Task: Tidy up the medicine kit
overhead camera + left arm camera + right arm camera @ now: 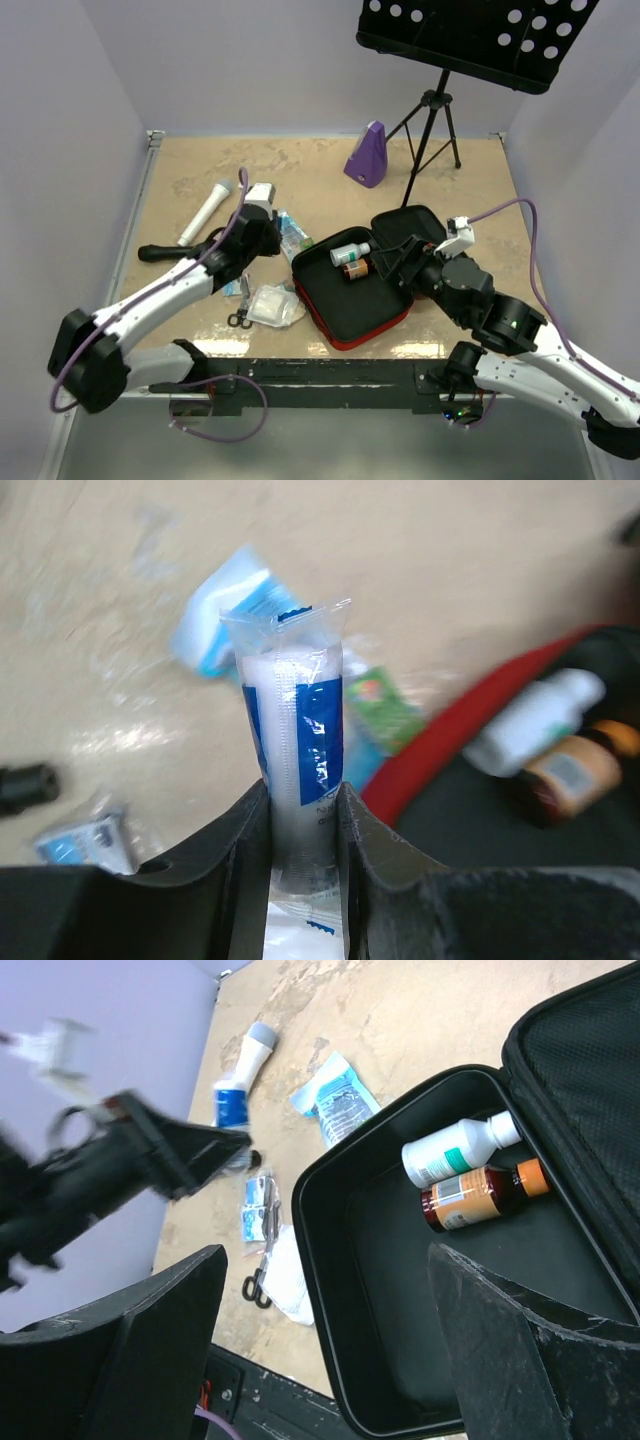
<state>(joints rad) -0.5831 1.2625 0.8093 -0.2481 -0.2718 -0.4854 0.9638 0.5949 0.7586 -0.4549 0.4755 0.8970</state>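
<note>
My left gripper next needs to move over the kit, turn to line the clear packet up with the brown bottle, and lower beside it, where the tray is empty [366, 289] [607, 829].
The medicine kit [338, 338] lies open at the table's middle, black inside with a red rim [470, 730]. A white bottle [350, 252] and a brown bottle [355, 270] lie in its far corner, also seen from the right wrist as the white bottle [455, 1150] and the brown bottle [480, 1195]. My left gripper [303, 795] is left of the kit, above the table, shut on a clear packet with a blue label [295, 700]. My right gripper [328, 1260] stands open over the kit's tray [310, 1220], with nothing between its fingers.
Scissors [240, 318], a white gauze packet [275, 305] and blue packets [295, 237] lie left of the kit. A white microphone [207, 212] and a black handle [160, 252] are farther left. A purple metronome [367, 155] and a music stand's tripod [430, 130] stand at the back.
</note>
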